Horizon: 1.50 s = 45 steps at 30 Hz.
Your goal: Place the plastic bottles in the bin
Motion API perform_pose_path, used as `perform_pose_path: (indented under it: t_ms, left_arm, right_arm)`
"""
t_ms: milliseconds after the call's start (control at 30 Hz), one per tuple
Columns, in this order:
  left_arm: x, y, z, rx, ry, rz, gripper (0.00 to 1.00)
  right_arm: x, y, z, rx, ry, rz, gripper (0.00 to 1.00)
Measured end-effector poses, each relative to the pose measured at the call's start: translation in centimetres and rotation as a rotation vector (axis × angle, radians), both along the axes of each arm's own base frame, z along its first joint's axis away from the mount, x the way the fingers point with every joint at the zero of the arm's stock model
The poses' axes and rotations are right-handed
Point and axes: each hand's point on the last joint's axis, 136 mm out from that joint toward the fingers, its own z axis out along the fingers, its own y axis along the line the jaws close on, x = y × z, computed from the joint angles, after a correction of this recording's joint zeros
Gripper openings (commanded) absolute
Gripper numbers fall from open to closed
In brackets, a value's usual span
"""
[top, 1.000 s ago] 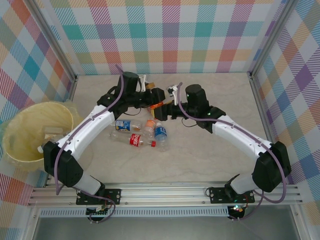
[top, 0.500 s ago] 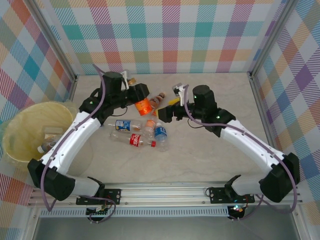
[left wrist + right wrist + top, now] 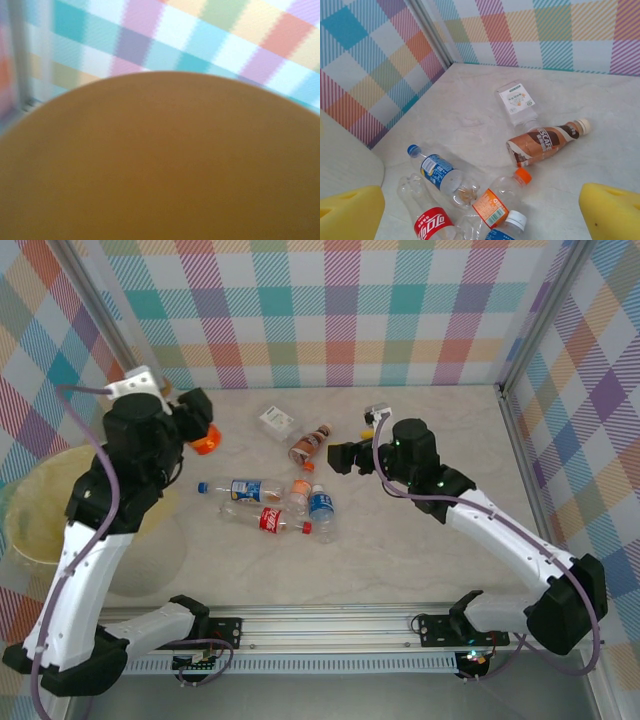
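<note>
I should next swing my left gripper back over the bin's opening, since the bin is below and nearer my base, and then release the orange bottle (image 3: 206,443).
My left gripper (image 3: 199,428) is raised at the far left, just right of the bin (image 3: 30,505), and is shut on an orange bottle (image 3: 206,443). That bottle's orange-brown side (image 3: 160,165) sits right against the left wrist camera, hiding the fingers. On the table lie several plastic bottles: white-labelled (image 3: 277,422), brown coffee (image 3: 310,443), blue-labelled (image 3: 245,489), red-labelled (image 3: 272,521), orange-capped (image 3: 298,490) and white-capped (image 3: 322,510). My right gripper (image 3: 345,455) hovers open beside the brown bottle (image 3: 545,142). Nothing is between its yellow pads (image 3: 612,210), and the orange-capped bottle (image 3: 495,202) lies below them.
Checkered walls and metal corner posts (image 3: 520,430) close the table on three sides. The left arm's white link (image 3: 85,560) passes over the bin's near side. Bare marble table (image 3: 440,420) lies to the right of the bottles.
The left arm has lifted the orange bottle from the table's middle and swung it left toward the bin. The right gripper has opened wide and drawn back slightly to the right.
</note>
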Motion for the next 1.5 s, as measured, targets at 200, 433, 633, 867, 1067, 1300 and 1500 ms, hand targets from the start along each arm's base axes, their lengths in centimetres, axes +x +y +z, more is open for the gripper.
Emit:
perform_pose_path:
  t_ms: [200,433,633,867,1067,1300,1500]
  left_arm:
    - [-3.2,7.6,1.4,0.145,-0.011,0.359,0.52]
    - [-6.9,14.1,0.3,0.235,0.060,0.661,0.51]
    - [-9.5,18.5,-3.6,0.270,0.213,0.846,0.51]
    - [-12.6,22.5,-8.1,0.206,0.367,0.978,0.51]
    - [-14.7,24.3,-10.7,0.162,0.468,1.059,0.51]
    - [-16.1,25.0,-13.1,0.164,0.575,1.106,0.66]
    - [-15.9,25.0,-13.4,0.154,0.614,1.091,0.86]
  right_arm:
    - [0.7,0.4,-1.7,-0.014,0.045,-0.013,1.00]
    - [1.4,0.9,-1.8,-0.010,0.062,-0.017,1.00]
    - [2.1,1.6,-1.8,-0.004,0.073,-0.013,1.00]
    - [2.5,2.2,-0.7,0.011,0.062,0.001,1.00]
    - [2.8,2.7,-1.0,0.006,0.076,0.014,1.00]
    - [3.1,3.0,-0.8,-0.009,0.079,0.019,1.00]
    - [3.1,3.0,-0.8,-0.011,0.084,0.018,1.00]
